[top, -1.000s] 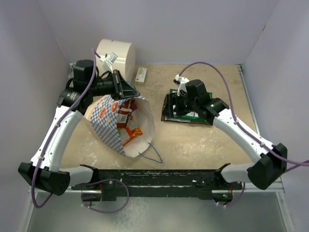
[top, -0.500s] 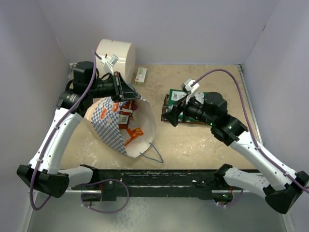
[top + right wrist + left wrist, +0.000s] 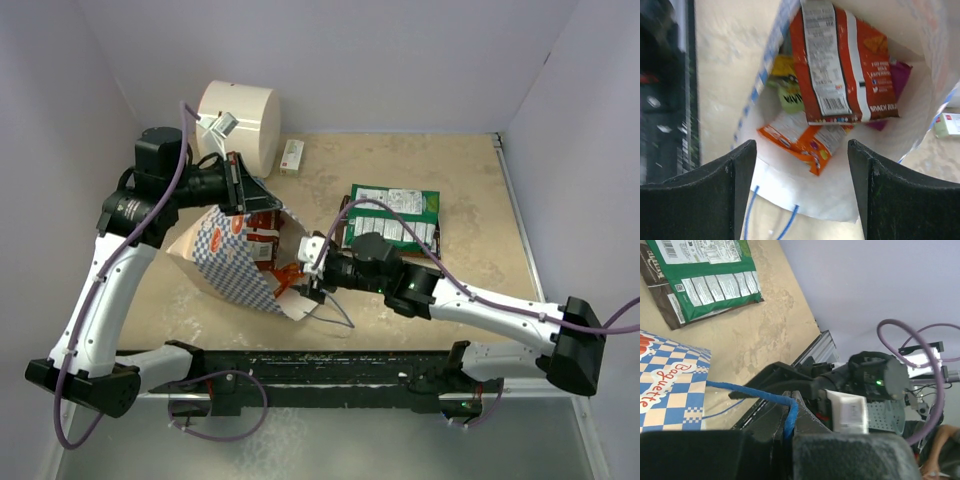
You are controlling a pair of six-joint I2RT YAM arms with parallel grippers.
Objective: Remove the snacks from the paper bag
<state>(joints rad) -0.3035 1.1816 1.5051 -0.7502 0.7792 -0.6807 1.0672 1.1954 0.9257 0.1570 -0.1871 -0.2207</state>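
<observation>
The red-orange packet is on top of the others and its end is toward the bag's opening, so my right gripper will go down into the bag next, to that packet end's edge [image 3: 276, 241] [image 3: 853, 117].
The blue-and-white checkered paper bag [image 3: 225, 262] lies on its side, mouth facing right. My left gripper [image 3: 243, 190] is shut on its blue cord handle [image 3: 789, 416] and holds the upper edge up. My right gripper [image 3: 310, 276] is open and empty at the bag's mouth. In the right wrist view its jaws [image 3: 801, 147] frame the cream lining [image 3: 840, 192], with a red-orange packet [image 3: 840, 65], an orange packet [image 3: 800, 142], a green-yellow packet [image 3: 790, 97] and a purple packet [image 3: 897, 75] inside. A green packet [image 3: 395, 215] lies on a brown one [image 3: 346, 228] on the table.
A big cream cylinder [image 3: 240, 120] stands at the back left behind the bag. A small white-and-green box [image 3: 292, 156] lies next to it. The bag's second blue handle [image 3: 335, 315] trails on the table near the front edge. Walls close in on the left, back and right.
My right arm left the green and brown packets on the table and swung left to the bag's mouth, gripper open. My left gripper raised the bag's handle slightly.
</observation>
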